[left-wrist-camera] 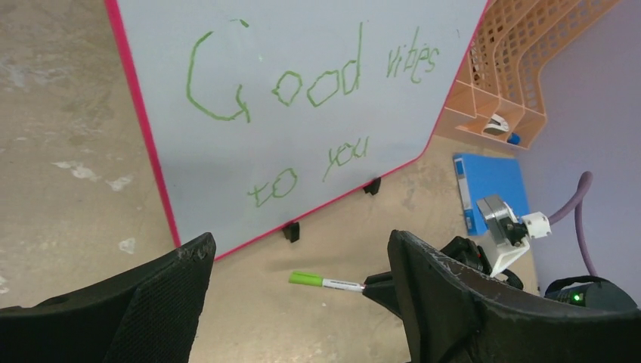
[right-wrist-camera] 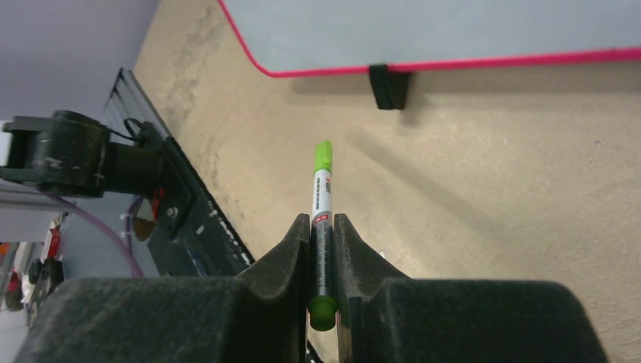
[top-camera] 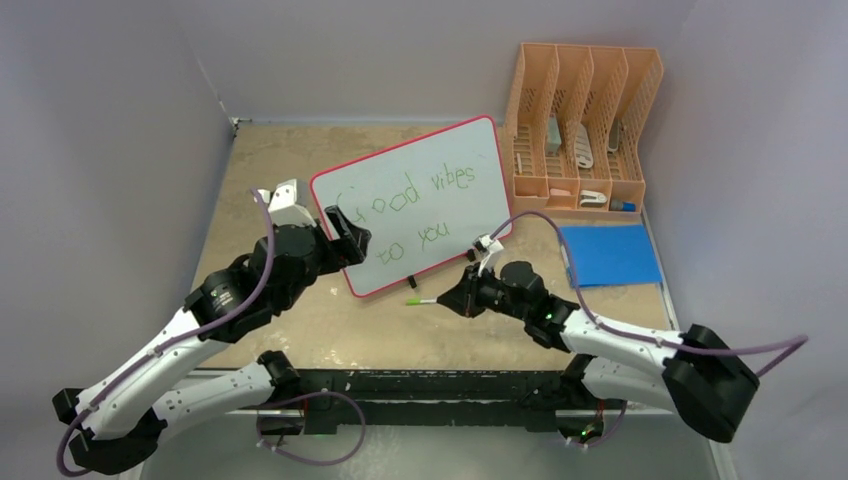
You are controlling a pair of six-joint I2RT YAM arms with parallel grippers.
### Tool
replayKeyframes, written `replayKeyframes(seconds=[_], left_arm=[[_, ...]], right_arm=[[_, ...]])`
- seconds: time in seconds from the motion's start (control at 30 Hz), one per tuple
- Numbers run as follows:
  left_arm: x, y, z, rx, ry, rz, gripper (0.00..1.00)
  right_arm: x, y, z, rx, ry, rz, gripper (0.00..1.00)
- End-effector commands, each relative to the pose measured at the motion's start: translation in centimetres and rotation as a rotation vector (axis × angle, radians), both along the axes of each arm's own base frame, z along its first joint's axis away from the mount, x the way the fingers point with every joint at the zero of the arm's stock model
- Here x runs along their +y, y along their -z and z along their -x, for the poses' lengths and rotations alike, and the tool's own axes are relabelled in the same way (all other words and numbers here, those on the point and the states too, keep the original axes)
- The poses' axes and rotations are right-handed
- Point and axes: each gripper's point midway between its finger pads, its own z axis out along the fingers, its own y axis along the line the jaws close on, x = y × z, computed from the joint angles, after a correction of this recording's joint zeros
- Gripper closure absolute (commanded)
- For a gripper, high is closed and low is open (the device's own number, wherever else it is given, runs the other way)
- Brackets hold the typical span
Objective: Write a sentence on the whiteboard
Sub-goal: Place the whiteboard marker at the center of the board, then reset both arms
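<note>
My right gripper is going to lower the marker [top-camera: 420, 300] next toward the bare table in front of the board's near edge and open, because the sentence is complete on the whiteboard.
The whiteboard [top-camera: 475, 210] stands tilted on black clip feet mid-table, with a red rim. The sentence [top-camera: 415, 200] in green reads "Good vibes to you" in two lines; it also shows in the left wrist view [left-wrist-camera: 310, 83]. My left gripper [top-camera: 348, 235] is high over the board's left edge, open and empty [left-wrist-camera: 301, 240]. My right gripper [top-camera: 450, 298] is low in front of the board's near edge, shut on a green-capped marker [right-wrist-camera: 323, 189]. The marker [top-camera: 420, 300] points left, level above the table, apart from the board [right-wrist-camera: 453, 23].
An orange file organiser [top-camera: 585, 120] stands at the back right with small items in it. A flat blue rectangle [top-camera: 610, 255] lies to the right of the board. A black rail [top-camera: 420, 385] runs along the near edge. Grey walls enclose the table.
</note>
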Motion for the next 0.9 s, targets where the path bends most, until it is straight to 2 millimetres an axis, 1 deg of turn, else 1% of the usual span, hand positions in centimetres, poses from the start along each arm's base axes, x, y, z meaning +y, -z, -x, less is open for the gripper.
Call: replayKeyframes(seconds=[0.0,0.2,0.33,0.43,0.5,0.6,0.73,0.8,0.87], left_arm=[[2.3,-2.5,0.0,-0.066,-0.049,-0.052,0.17],[4.2,-2.4,0.4,-0.063,-0.091,-0.122,0.16],[5.3,-2.5,1.0,-0.074,-0.099,-0.139,0.15],[6.3,-2.7,1.4,-0.089,-0.107,-0.142,0.13],[6.8,-2.8,1.7,-0.101,-0.112,-0.142,0.13],[7.4,-2.9,2.1,-0.111,-0.113,-0.143,0.13],[7.8,-2.8,2.4,-0.110,-0.110,-0.153,0.13],[7.9,-2.6,2.4,-0.104,-0.108,-0.168,0.12],[8.1,-2.3,2.6,-0.097,-0.109,-0.183,0.11]], right_arm=[[1.1,0.3,0.0,0.061,-0.071,-0.057,1.00],[0.7,3.5,-1.4,0.155,-0.044,0.000,1.00],[-0.2,5.2,-2.2,0.205,0.008,0.041,0.91],[-1.0,5.8,-3.0,0.213,0.057,0.060,0.80],[-1.5,6.2,-3.4,0.220,0.082,0.074,0.69],[-2.0,6.7,-3.7,0.227,0.107,0.090,0.56],[-2.5,7.0,-4.3,0.225,0.147,0.113,0.44],[-3.1,6.7,-4.9,0.209,0.189,0.131,0.39],[-3.9,6.0,-5.7,0.179,0.248,0.148,0.34]])
